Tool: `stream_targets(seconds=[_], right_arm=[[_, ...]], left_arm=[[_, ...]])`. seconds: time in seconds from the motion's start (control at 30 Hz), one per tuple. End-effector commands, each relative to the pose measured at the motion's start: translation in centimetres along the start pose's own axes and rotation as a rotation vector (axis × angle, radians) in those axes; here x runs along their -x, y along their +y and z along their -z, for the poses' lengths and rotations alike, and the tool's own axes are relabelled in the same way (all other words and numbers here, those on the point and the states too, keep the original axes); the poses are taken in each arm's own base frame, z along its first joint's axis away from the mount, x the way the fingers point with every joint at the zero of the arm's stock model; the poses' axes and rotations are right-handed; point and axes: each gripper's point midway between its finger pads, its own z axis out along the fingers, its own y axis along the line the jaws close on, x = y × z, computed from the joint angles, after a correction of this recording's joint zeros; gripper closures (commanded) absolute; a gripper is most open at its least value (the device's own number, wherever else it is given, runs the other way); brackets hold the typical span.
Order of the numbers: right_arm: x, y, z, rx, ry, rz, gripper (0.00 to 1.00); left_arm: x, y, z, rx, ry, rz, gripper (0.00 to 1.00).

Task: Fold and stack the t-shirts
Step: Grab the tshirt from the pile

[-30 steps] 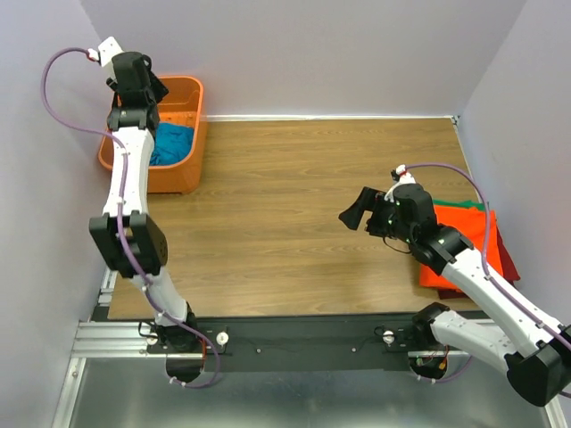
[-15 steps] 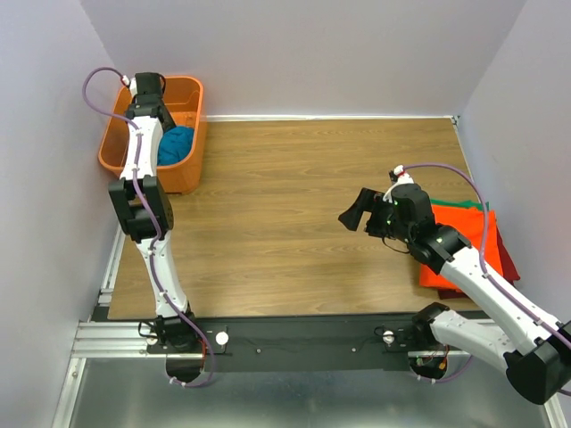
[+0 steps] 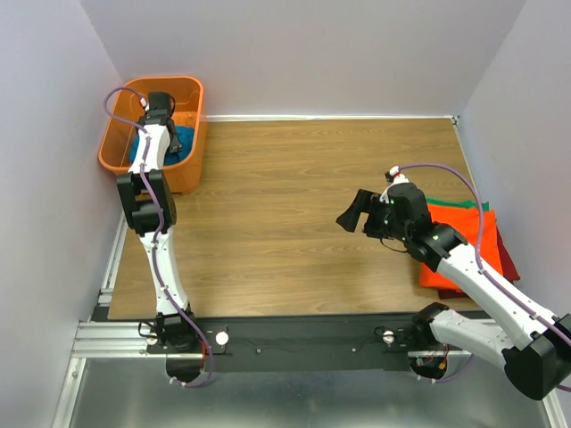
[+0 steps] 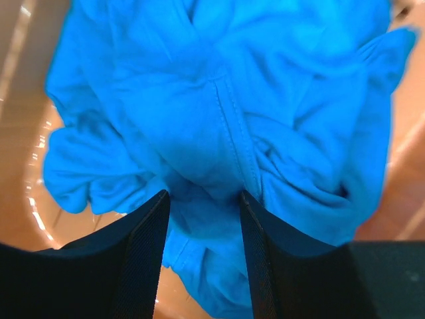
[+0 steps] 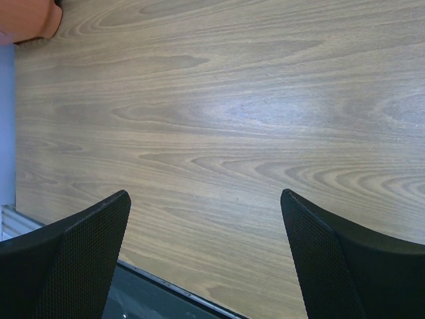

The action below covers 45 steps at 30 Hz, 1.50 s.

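The teal cloth is still just below the open fingers of my left gripper. The gripper next needs to move slightly down toward the stitched seam and close its fingers on the fold.
A crumpled teal-blue t-shirt [image 3: 184, 140] lies in the orange basket [image 3: 120, 120] at the far left. My left gripper [image 3: 168, 132] reaches down into the basket. In the left wrist view the left gripper [image 4: 202, 199] is partly open, its fingers [image 4: 149, 252] either side of a fold of the teal shirt [image 4: 219, 100], not visibly pinching it. A folded stack lies at the right: an orange t-shirt [image 3: 464, 236] over a green one [image 3: 459, 204] and a dark red one [image 3: 507, 259]. My right gripper [image 3: 351, 212] hovers wide open and empty over bare wood [image 5: 204, 194].
The basket's orange floor [image 4: 26, 133] shows around the shirt. The wooden table [image 3: 294, 178] is walled at the left, back and right. A black rail [image 3: 303, 343] runs along the near edge. An orange corner [image 5: 26, 16] shows at the right wrist view's top left.
My left arm has swung from above the basket's back rim down into the basket onto the teal shirt. The right arm has hardly moved.
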Motion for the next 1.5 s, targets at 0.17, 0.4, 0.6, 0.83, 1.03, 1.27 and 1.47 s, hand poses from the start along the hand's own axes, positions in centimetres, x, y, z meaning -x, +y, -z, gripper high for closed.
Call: stream_targets(seconds=[0.17, 0.4, 0.6, 0.83, 1.03, 1.27, 1.47], right_arm=[[-1.1, -0.3, -0.1, -0.005, 0.042, 0.017, 0.00], [-1.0, -0.2, 0.0, 0.001, 0.039, 0.017, 0.00], [-1.0, -0.1, 0.1, 0.005, 0.038, 0.017, 0.00], [-1.0, -0.1, 0.2, 0.008, 0.039, 0.019, 0.00], [-1.0, -0.2, 0.2, 0.005, 0.036, 0.019, 0.00], [-1.1, -0.3, 0.3, 0.003, 0.031, 0.019, 0.00], [-1.1, -0.6, 0.3, -0.005, 0.026, 0.019, 0.00]], left_arm=[[-3.9, 0.4, -3.1, 0.023, 0.094, -0.034, 0.46], [-5.5, 0.3, -3.7, 0.022, 0.123, -0.034, 0.57], [-4.7, 0.1, -2.9, 0.003, 0.102, -0.021, 1.00], [-0.5, -0.8, 0.3, -0.074, -0.016, 0.020, 1.00], [4.3, -2.1, 4.2, -0.174, -0.162, 0.068, 1.00], [7.2, -2.7, 6.8, -0.240, -0.269, 0.112, 1.00], [9.7, -2.5, 9.9, -0.272, -0.367, 0.146, 1.00]])
